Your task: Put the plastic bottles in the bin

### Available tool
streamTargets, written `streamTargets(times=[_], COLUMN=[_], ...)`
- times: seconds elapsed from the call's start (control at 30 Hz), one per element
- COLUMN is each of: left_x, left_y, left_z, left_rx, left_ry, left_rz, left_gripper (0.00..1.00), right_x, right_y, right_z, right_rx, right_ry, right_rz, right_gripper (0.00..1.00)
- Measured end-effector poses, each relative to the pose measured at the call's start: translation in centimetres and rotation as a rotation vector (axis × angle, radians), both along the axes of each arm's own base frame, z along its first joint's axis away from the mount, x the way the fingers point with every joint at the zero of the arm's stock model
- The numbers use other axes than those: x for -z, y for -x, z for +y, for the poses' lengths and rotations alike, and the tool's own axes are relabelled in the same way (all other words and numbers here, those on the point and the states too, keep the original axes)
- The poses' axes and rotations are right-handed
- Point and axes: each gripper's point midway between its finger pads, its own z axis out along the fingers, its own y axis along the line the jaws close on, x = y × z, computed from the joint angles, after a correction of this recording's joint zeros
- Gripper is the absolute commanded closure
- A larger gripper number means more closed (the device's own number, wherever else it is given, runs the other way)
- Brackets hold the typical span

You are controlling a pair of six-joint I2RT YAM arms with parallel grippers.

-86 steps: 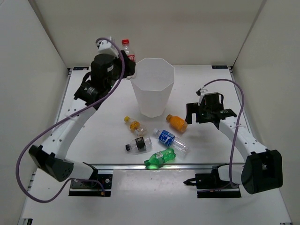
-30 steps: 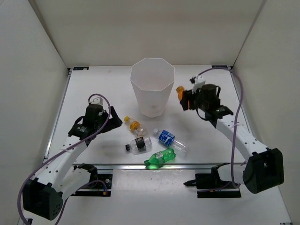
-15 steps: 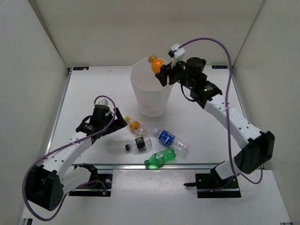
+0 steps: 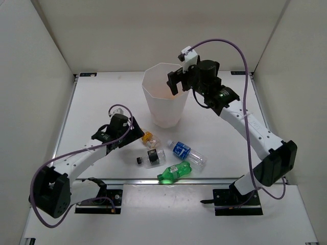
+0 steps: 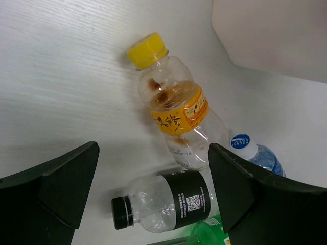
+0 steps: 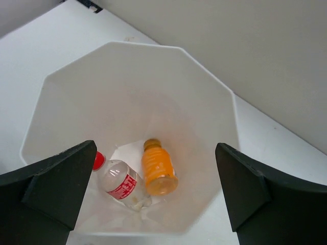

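Note:
The yellow-capped bottle's orange label [image 4: 147,137] [image 5: 181,113] is below my left gripper and toward the right in the top view, so my left gripper will go down that way onto it next.
The white faceted bin [image 4: 163,111] stands at the table's middle back. My right gripper [image 4: 176,81] hangs open over its mouth. Looking down, inside the bin [image 6: 127,48], lie the orange bottle [image 6: 158,166] and a clear red-capped bottle [image 6: 120,185], far below the right gripper [image 6: 155,148]. My left gripper [image 4: 137,131] is open just above the yellow-capped bottle [image 5: 171,107], holding nothing. In front of it lie the black-capped bottle [image 5: 163,201], the blue-label bottle [image 4: 185,152] and the green bottle [image 4: 174,171].
White walls close in the table on three sides. A metal rail [image 4: 168,179] runs along the near edge just past the green bottle. The loose bottles lie bunched together in front of the bin.
My right gripper has opened and the orange bottle has dropped into the bin. My left gripper has come down to the yellow-capped bottle.

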Motion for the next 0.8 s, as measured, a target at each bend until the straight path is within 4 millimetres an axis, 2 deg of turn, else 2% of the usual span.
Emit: streamTargets(times=[0.13,0.2,0.27,0.4,0.5,0.67,0.8], left_x=[1.5,2.2,2.9,4.0,4.4,5.0,4.7], left_y=[-0.1,-0.4,-0.8,-1.6,-2.4,-3.9,-4.5], left_z=[-1.4,-2.1,-2.6,-3.1,-3.6,-4.3,-4.2], left_rx=[0.021,0.027,0.027,0.008,-0.009,-0.022,-0.030], left_ry=[-0.024,-0.030,-0.036,-0.042,-0.031,-0.029,-0.039], left_rz=[0.047,0.068,0.081,0.086,0.078,0.068,0.055], left_gripper=[0.02,0.02,0.02,0.05,0.11,0.42,0.58], right_x=[-1.5,-1.3,-0.1,4.8,9.3,16.0,19.0], right_y=[1.3,1.9,2.7,4.3,5.9,9.4,11.9], right_z=[-3.1,-6.0,-9.3,-15.8,-18.8,-21.1,-21.6], right_rx=[0.075,0.139,0.211,0.372,0.460,0.536,0.556], right_ry=[-0.033,-0.062,-0.092,-0.133,-0.139,-0.113,-0.087], right_rz=[-0.017,-0.004,0.033,0.140,0.251,0.423,0.500], right_gripper=[0.01,0.01,0.00,0.01,0.01,0.01,0.01])
